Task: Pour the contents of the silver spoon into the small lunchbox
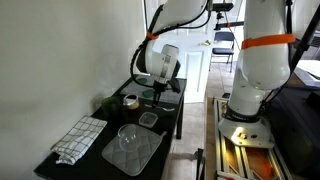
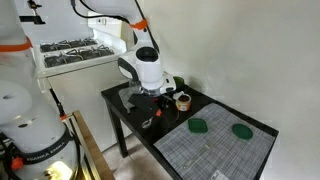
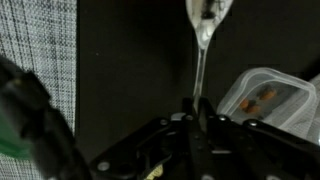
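My gripper will next lower the spoon (image 3: 203, 35) it is holding onto the black table between the clear tub and the grey mat, and then let go of the spoon's handle.
In the wrist view my gripper (image 3: 197, 108) is shut on the thin handle of the silver spoon (image 3: 203, 35). The spoon points away from me over the black table, and its bowl shows at the top edge. The small lunchbox, a low clear square plastic tub, stands on the table in the first exterior view (image 1: 130, 101) (image 2: 183, 100). It is right of the spoon in the wrist view. In the first exterior view the gripper (image 1: 158, 92) (image 2: 150, 100) hangs low over the table, beside the lunchbox and apart from it.
The small lunchbox (image 3: 266, 95) with brownish bits lies right of the spoon. A checked cloth (image 1: 78, 138) (image 3: 40, 50), a glass bowl (image 1: 128, 137) on a grey mat (image 1: 143, 158) and two green pieces (image 2: 199, 126) also lie on the table.
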Robot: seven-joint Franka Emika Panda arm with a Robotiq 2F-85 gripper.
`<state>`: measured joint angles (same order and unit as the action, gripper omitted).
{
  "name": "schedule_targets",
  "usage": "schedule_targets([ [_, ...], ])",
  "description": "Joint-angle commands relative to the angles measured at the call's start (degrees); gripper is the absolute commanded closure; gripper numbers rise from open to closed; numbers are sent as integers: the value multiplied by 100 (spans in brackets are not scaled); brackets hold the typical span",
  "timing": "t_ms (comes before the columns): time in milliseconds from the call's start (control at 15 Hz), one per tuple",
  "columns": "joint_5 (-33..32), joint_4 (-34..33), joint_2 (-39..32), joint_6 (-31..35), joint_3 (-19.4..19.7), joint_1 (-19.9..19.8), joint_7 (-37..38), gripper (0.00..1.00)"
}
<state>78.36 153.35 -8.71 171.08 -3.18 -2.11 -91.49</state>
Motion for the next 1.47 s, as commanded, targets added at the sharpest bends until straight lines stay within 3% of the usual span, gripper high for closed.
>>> schedule_targets([
  [0,-620,6,-308,250,79,90,613,97],
  [467,-1592,-24,-560,209,333,120,1199,97],
  [533,-1690,-26,-558,187,366,123,1265,64],
  [600,-1796,-20,-564,215,401,139,1348,64],
  [1200,-2749,188,-207,243,825,389,2149,0],
  [1400,-3440,306,7,173,1196,618,2649,0],
])
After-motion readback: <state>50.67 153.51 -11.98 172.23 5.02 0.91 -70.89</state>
